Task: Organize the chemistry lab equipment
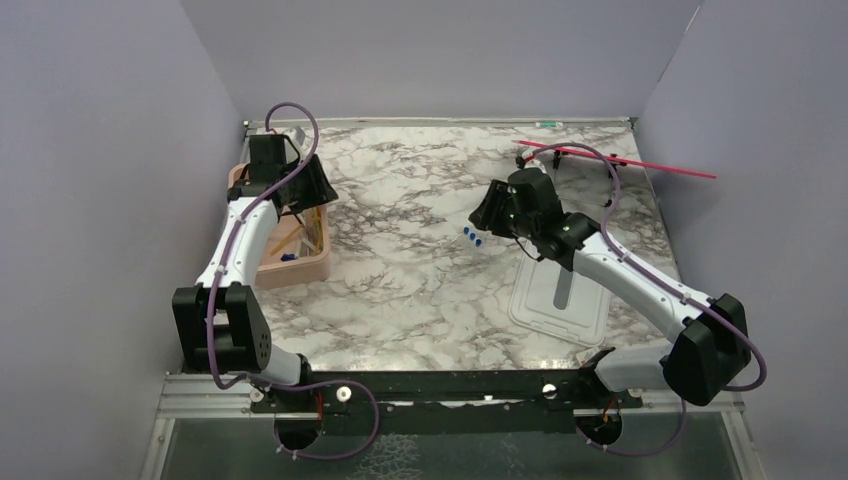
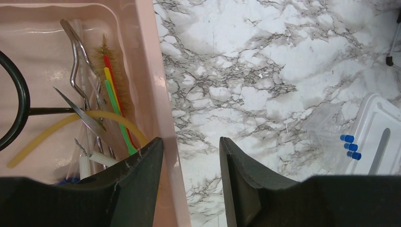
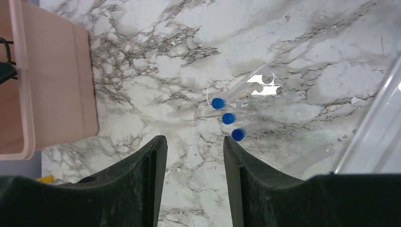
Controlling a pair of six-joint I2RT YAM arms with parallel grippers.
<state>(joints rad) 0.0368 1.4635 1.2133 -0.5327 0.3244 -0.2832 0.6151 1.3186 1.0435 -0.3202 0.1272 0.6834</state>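
Note:
My right gripper swings to its right in the top view next, comes down and turns to straddle the white lid's tube-side edge, which slants there below it.
The pink tub (image 2: 153, 71) holds a black wire ring (image 2: 14, 101), an amber tubing loop (image 2: 61, 125), metal tongs (image 2: 78, 52) and a bristle brush with coloured sticks (image 2: 113, 85). My left gripper (image 2: 191, 144) hangs open over the tub's right wall, which runs just inside the left finger; nothing is gripped. From above, the left gripper (image 1: 300, 190) sits over the tub (image 1: 300, 268). Three clear blue-capped tubes (image 3: 229, 117) lie on the marble. My right gripper (image 3: 195, 142) is open just short of them, its right fingertip near the lowest cap. From above, the tubes (image 1: 472, 236) lie left of the right gripper (image 1: 487, 210).
A white lid with a grey slot (image 1: 560, 300) lies right of the tubes, its edge showing in the right wrist view (image 3: 378, 123). A thin pink rod on a small stand (image 1: 620, 160) crosses the back right. Grey walls close the table at left, right and back.

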